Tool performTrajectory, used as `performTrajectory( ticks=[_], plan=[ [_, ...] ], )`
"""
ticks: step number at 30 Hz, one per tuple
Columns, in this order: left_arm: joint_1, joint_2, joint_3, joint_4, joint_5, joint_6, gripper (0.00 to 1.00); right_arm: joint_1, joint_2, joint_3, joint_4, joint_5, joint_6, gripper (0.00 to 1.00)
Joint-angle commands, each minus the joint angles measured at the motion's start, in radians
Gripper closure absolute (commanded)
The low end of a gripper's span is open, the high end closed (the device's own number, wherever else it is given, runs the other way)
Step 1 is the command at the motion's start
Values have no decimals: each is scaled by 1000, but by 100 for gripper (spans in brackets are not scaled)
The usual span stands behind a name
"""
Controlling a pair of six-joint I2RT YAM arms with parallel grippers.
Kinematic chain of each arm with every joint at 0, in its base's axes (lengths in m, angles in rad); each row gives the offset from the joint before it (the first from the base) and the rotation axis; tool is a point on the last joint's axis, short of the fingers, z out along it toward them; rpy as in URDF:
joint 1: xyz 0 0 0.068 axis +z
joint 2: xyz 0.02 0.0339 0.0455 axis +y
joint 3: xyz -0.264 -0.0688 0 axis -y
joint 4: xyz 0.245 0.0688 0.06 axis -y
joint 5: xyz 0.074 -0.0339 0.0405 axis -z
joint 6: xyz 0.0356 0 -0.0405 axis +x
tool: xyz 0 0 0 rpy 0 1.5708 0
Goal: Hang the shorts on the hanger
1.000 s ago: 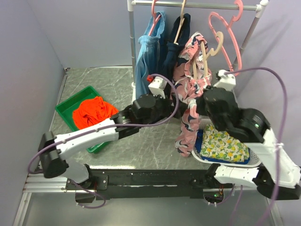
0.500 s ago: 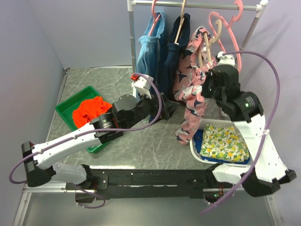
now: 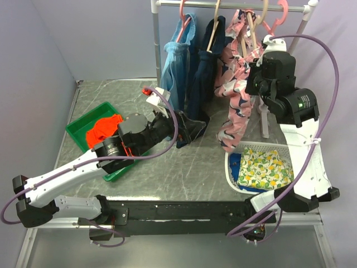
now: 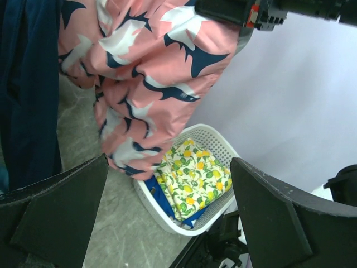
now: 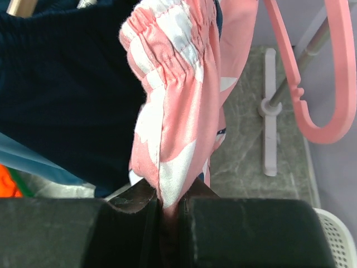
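Note:
The right gripper carries the shorts along the rack's bar toward the navy garment next and releases the fold of the shorts there, since the hanger's hook already reaches the bar.
The pink shorts (image 3: 237, 84) with navy and white shapes hang high by the rack rail, draped on the beige hanger (image 3: 250, 34), whose hook reaches up near the rail. My right gripper (image 3: 254, 70) is shut on a fold of the shorts just under the elastic waistband, as the right wrist view (image 5: 170, 204) shows on the shorts (image 5: 173, 111). My left gripper (image 3: 181, 121) is open and empty, left of the shorts. In the left wrist view the gripper (image 4: 167, 223) frames the hanging shorts (image 4: 145, 72) with nothing between its fingers (image 4: 56, 218).
The rail (image 3: 234, 6) carries a light-blue garment (image 3: 175, 61), a navy garment (image 3: 203, 72) and pink hangers (image 3: 279, 14). A white basket (image 3: 231, 167) with lemon-print cloth (image 3: 265, 167) sits front right. A green bin (image 3: 81, 125) holds orange cloth (image 3: 103, 128). The rack's foot (image 5: 269, 139) stands on the table.
My right arm has carried the shorts and hanger from in front of the rail back to the rail. My left arm has drawn back left and higher, away from the shorts.

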Motion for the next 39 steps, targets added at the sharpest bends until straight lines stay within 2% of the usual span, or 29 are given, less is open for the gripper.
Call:
performTrajectory(
  ticks=[1,14,20,26,39],
  plan=[
    [-1,-30,0,4,8,32,3,-17,53,97,45,23,-48,100],
    [-1,-50,4,-11,-16,41,4,-53,166,157,59,-16,-54,100],
    [-1,-51,7,-19,-21,42,4,-78,251,277,10,-49,-48,100],
    [-1,-54,1,-16,-27,39,4,-83,314,309,-10,-68,-33,100],
    [4,-54,-5,-10,-24,39,3,-93,363,400,-53,-101,7,100]
  ],
)
